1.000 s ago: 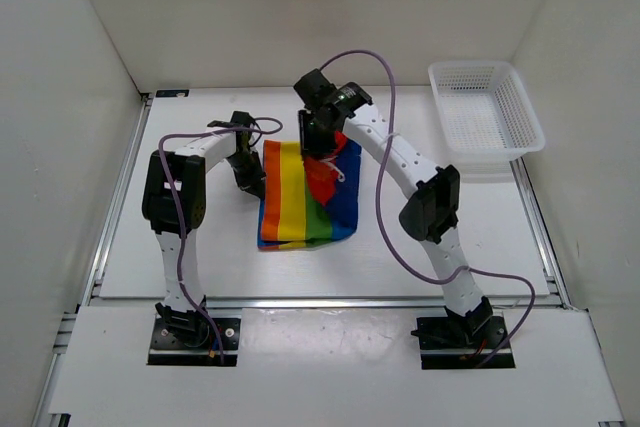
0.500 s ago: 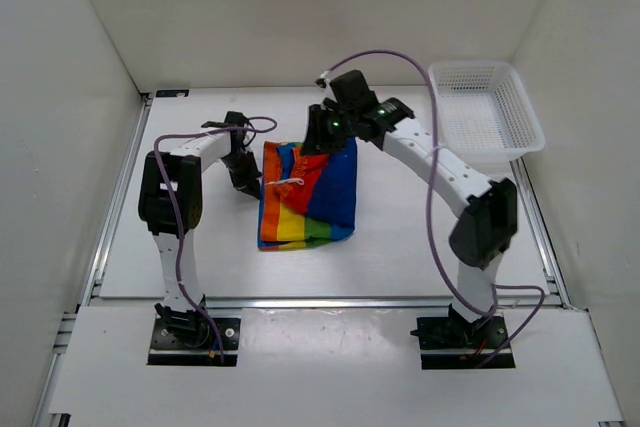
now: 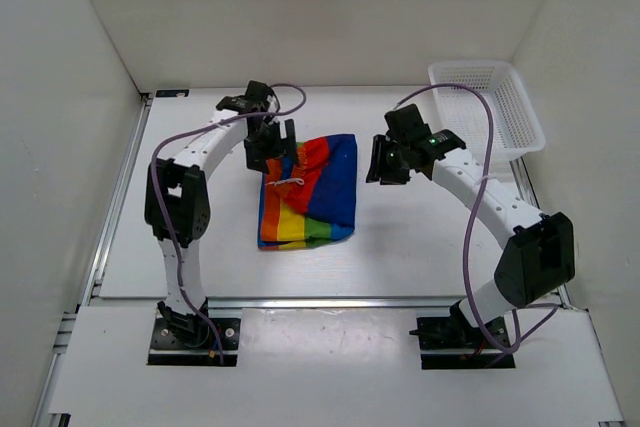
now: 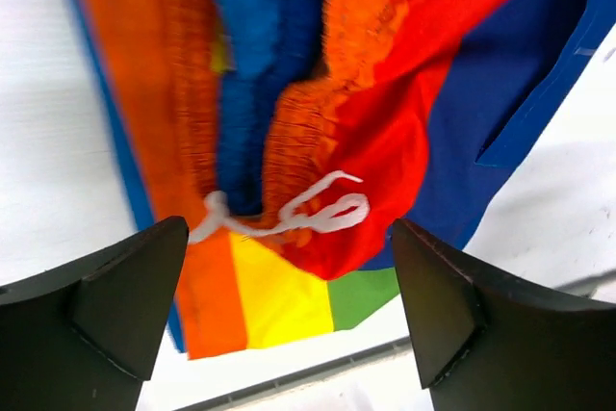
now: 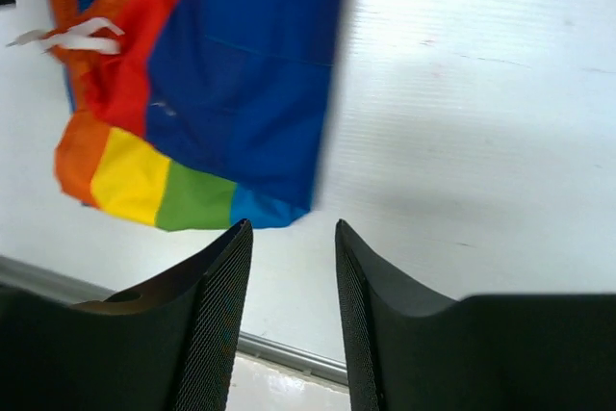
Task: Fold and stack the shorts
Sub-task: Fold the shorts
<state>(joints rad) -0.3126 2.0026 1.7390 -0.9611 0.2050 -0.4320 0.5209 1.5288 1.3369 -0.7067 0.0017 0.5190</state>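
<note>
Next, my left gripper moves down and eases back onto the gathered waistband by the white drawstring, because that bunched edge still lies below its open fingers.
The shorts (image 3: 310, 192) lie in a loosely folded heap at the middle of the table, rainbow stripes showing, with the white drawstring (image 3: 287, 183) on top. My left gripper (image 3: 272, 150) hovers over their far left corner, open wide. In the left wrist view the shorts (image 4: 404, 113) and drawstring (image 4: 327, 211) sit below the left gripper (image 4: 289, 225), nothing held. My right gripper (image 3: 383, 163) is just right of the shorts, apart from them. In the right wrist view the right gripper (image 5: 292, 228) is open over bare table, with the shorts (image 5: 241, 84) ahead to the left.
A white mesh basket (image 3: 487, 117) stands at the back right corner of the table (image 3: 420, 237). White walls enclose the left, back and right sides. A metal rail (image 3: 330, 299) runs along the table's near edge.
The right gripper let go of the shorts' top layer and swung right, away from them. The left gripper moved from the shorts' left side to their far left corner and opened.
</note>
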